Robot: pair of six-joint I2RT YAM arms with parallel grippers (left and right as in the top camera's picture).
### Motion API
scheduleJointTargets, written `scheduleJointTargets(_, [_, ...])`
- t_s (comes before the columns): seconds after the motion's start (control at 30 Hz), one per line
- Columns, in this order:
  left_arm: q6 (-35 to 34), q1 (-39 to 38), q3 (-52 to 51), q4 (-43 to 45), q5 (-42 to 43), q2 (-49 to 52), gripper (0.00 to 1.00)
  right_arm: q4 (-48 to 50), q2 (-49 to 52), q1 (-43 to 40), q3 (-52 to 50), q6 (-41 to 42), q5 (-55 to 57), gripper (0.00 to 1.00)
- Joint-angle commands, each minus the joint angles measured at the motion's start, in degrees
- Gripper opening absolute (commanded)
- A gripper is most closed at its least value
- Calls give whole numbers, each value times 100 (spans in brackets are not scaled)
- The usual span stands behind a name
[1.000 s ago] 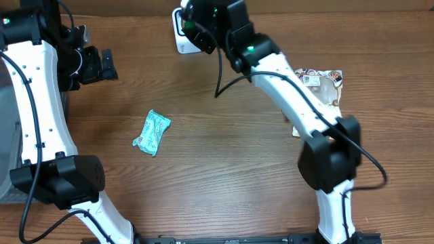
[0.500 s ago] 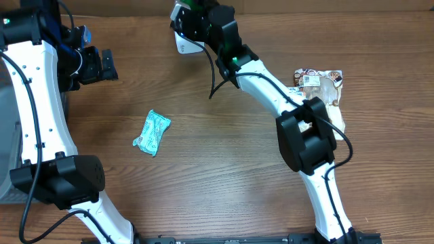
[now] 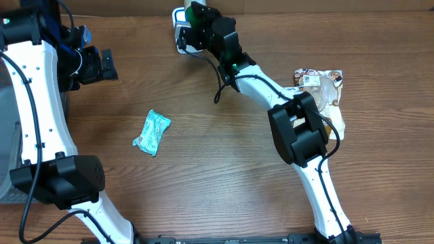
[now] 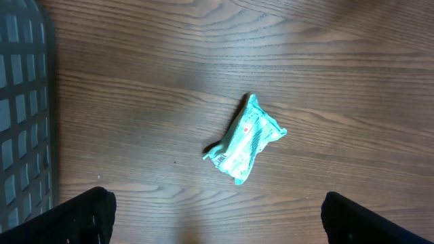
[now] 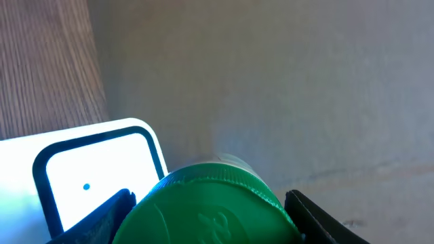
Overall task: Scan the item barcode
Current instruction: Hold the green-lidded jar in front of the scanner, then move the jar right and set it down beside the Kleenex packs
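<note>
My right gripper needs to move back and to the right in the overhead view next and lower the container (image 3: 199,11) onto the wood (image 3: 262,116) beside the Kleenex packs, because that spot is bare.
In the right wrist view, a container with a green ribbed lid (image 5: 213,203) fills the space between my right gripper's fingers (image 5: 103,218), which are shut on its sides. Just beyond it lies the white scanner (image 5: 88,173) with its dark-outlined window. In the overhead view the right gripper (image 3: 198,28) holds the green-lidded container (image 3: 199,11) right beside the scanner (image 3: 180,39) at the table's far edge. No barcode shows. My left gripper (image 3: 105,64) hangs open at the far left, holding nothing.
A teal packet (image 3: 152,133) (image 4: 245,139) lies on the wood left of centre, below the left gripper (image 4: 217,227). A printed snack bag (image 3: 320,85) lies at the right. A grey mesh basket (image 4: 20,102) sits at the left edge.
The right arm has swung its wrist to the left, keeping the green-lidded container close to the scanner. The left arm has not moved.
</note>
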Motion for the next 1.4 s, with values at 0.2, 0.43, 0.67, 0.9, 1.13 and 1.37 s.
scheduleJointTargets(0.2, [107, 11, 114, -11, -9, -142, 100, 216, -11, -22, 66, -286, -341, 50])
scheduleJointTargets(0.43, [107, 11, 114, -11, -9, -142, 99, 157, -11, -33, 66, -286, -337, 51])
scheduleJointTargets(0.67, [107, 11, 114, -11, -9, -140, 100, 269, -66, 57, 68, -280, -337, 51])
scheduleJointTargets(0.9, [107, 11, 114, -11, -9, -140, 99, 136, -605, 234, 68, 706, -341, 51])
scheduleJointTargets(1.13, [107, 11, 114, -11, -9, -140, 99, -1370, -1663, 407, 68, 2691, -476, 54])
scheduleJointTargets(1.37, [107, 11, 114, -11, -9, -142, 100, -4103, -2938, 328, 68, 4732, -2280, 54])
